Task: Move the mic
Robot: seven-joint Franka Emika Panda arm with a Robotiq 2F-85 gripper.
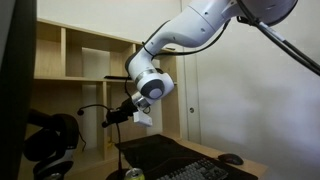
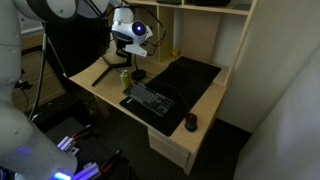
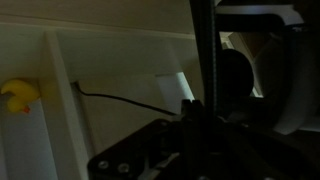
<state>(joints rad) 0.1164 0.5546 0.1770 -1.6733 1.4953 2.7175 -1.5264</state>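
The mic's stalk will next go toward the shelves in my gripper, which will release it over the empty bare wood beside the black desk mat.
The mic is a thin black gooseneck. In an exterior view its curved stalk arcs out to the left of my gripper, above the desk. In the other exterior view the stalk slants down from my gripper to its base on the desk. In the wrist view a black stalk rises straight up from between my closed fingers, and a thin curved length runs off to the left. The gripper looks shut on the stalk. The mic's base is visible on the desk beside the can.
Bulky black headphones stand beside the mic. A keyboard, a black desk mat, a mouse and a can are on the desk. Wooden shelves rise behind. A yellow rubber duck sits on a shelf.
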